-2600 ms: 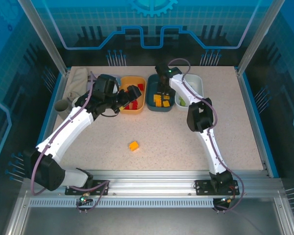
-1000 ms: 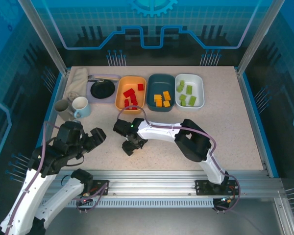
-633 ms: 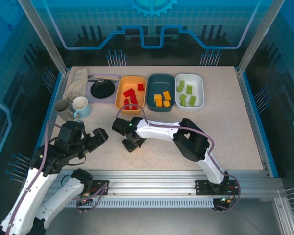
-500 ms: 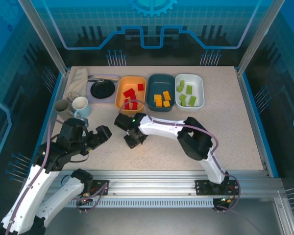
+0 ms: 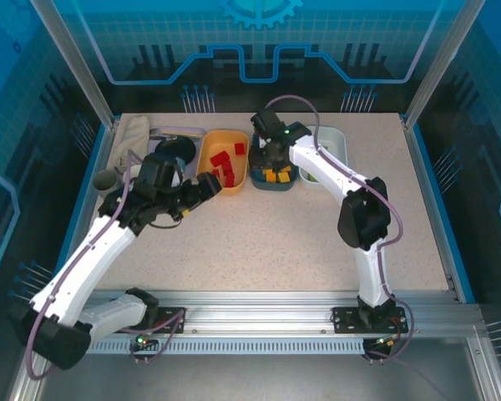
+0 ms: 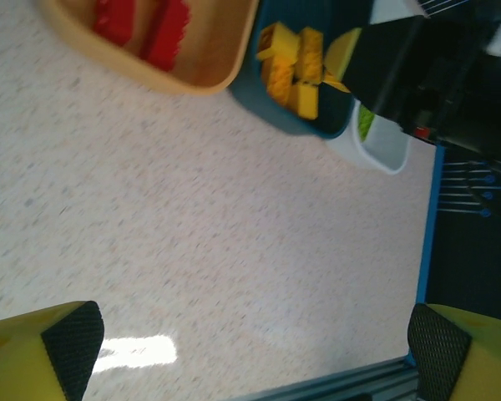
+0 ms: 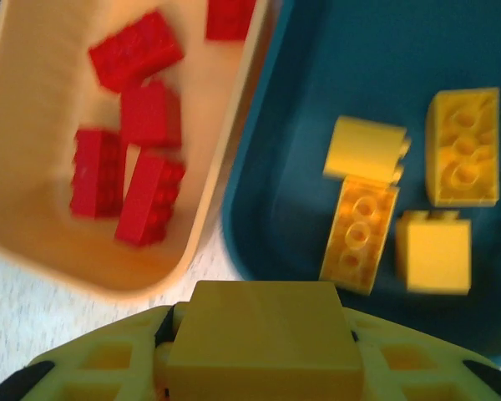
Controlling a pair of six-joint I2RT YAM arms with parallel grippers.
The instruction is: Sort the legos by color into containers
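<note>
Yellow bricks already fill the near end of the teal tub, so next my right gripper needs to move outward and down to the teal tub's bare bottom to release the yellow brick.
My right gripper [image 5: 271, 159] hovers over the near end of the dark teal tub [image 5: 275, 186], shut on a yellow brick [image 7: 263, 330]. Below it, the teal tub [image 7: 317, 67] holds several yellow bricks [image 7: 459, 146]. To its left the orange tub [image 7: 234, 142] holds several red bricks [image 7: 138, 138]. My left gripper [image 5: 207, 189] hangs open beside the near edge of the orange tub [image 5: 213, 138], and its fingers [image 6: 71, 338] stand wide apart over bare table. The white tub [image 5: 338, 138], partly behind the right arm, holds green bricks [image 6: 366, 121].
A black round dish [image 5: 171, 150] on a grey tray sits left of the orange tub, partly under my left arm. A grey mug [image 5: 107, 178] and a folded cloth [image 5: 134, 134] lie at the far left. Blue rails border the table.
The right gripper closed on the yellow brick at the table's front and carried it back over the teal tub. The left arm swung from the near left toward the orange tub.
</note>
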